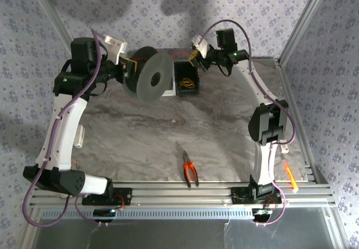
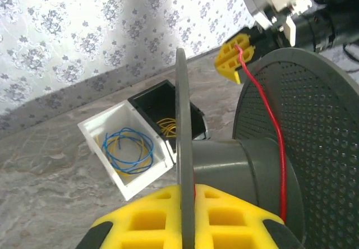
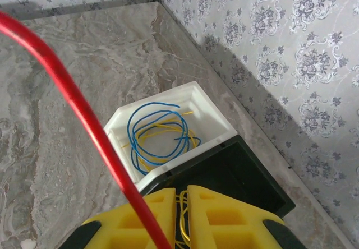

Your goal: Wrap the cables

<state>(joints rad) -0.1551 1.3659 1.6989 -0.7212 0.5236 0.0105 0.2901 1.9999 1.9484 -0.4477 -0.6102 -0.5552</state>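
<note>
My right gripper swings back in toward the spool's perforated rim (image 1: 164, 72) next, then releases the red wire, since it already runs down onto the spool's middle.
The cables include a red wire (image 2: 270, 120) that runs from the yellow fingers of my right gripper (image 2: 233, 61) down onto the hub of a grey spool (image 2: 241, 165). My left gripper (image 2: 188, 190) is shut on the spool's thin flange and holds the spool (image 1: 152, 79) up at the back left. In the right wrist view the red wire (image 3: 84, 114) crosses over the left finger of my right gripper (image 3: 182, 192). Its jaws stand a narrow gap apart with the red wire between them. Thin yellow wires (image 3: 182, 204) lie below in a black box (image 3: 247, 176).
A white box (image 3: 216, 111) with a blue-and-yellow coil (image 3: 160, 134) stands against the black box (image 1: 186, 65) at the back. Orange-handled pliers (image 1: 189, 170) lie near the front rail. Wallpapered walls close in the back and both sides.
</note>
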